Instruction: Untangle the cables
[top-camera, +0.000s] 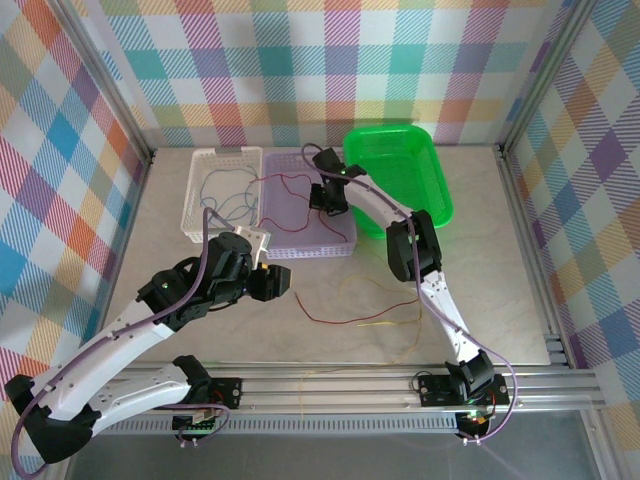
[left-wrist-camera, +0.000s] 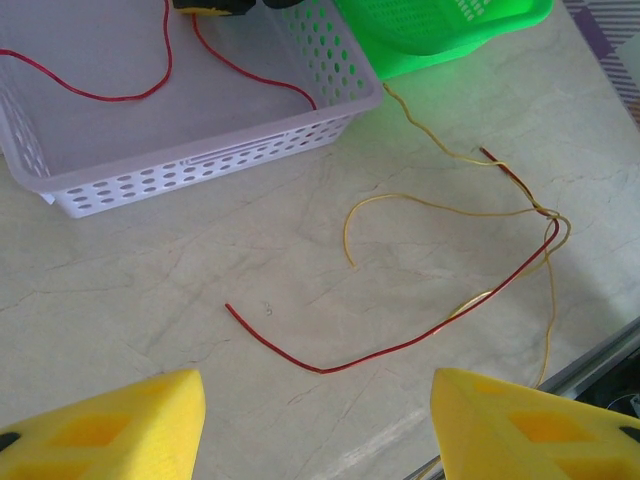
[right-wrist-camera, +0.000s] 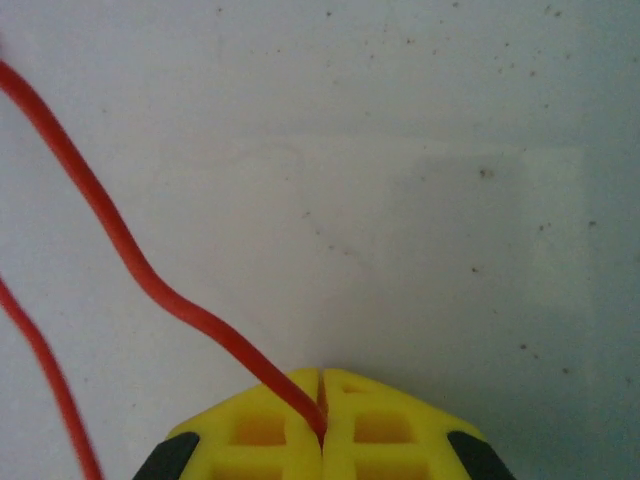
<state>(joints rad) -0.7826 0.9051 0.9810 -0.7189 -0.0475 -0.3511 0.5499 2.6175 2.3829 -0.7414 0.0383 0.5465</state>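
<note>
The red cable's end already hangs low inside the lavender basket (top-camera: 345, 243), so next I need to move my right gripper over the lavender basket's bottom toward the green basket and let go of the cable.
My right gripper (right-wrist-camera: 322, 410) is shut on a red cable (right-wrist-camera: 150, 280), partway along it, low over the lavender basket's floor. From above, that gripper (top-camera: 331, 201) sits inside the lavender basket (top-camera: 345, 243), and the red cable (top-camera: 290, 180) loops across it. A second red cable (left-wrist-camera: 330, 368) lies on the table, crossed with a yellow cable (left-wrist-camera: 440, 205) at a knot on the right. My left gripper (left-wrist-camera: 315, 440) hovers open above this red cable, apart from it, and stands near the basket's front corner (top-camera: 275, 280). Blue and green cables (top-camera: 225, 210) lie in the white basket (top-camera: 197, 160).
A green basket (top-camera: 440, 185) stands at the back right, beside the lavender one (left-wrist-camera: 200, 160). The aluminium rail (top-camera: 350, 380) runs along the table's near edge, close to the yellow cable's end. The frame posts and checked walls close in the sides.
</note>
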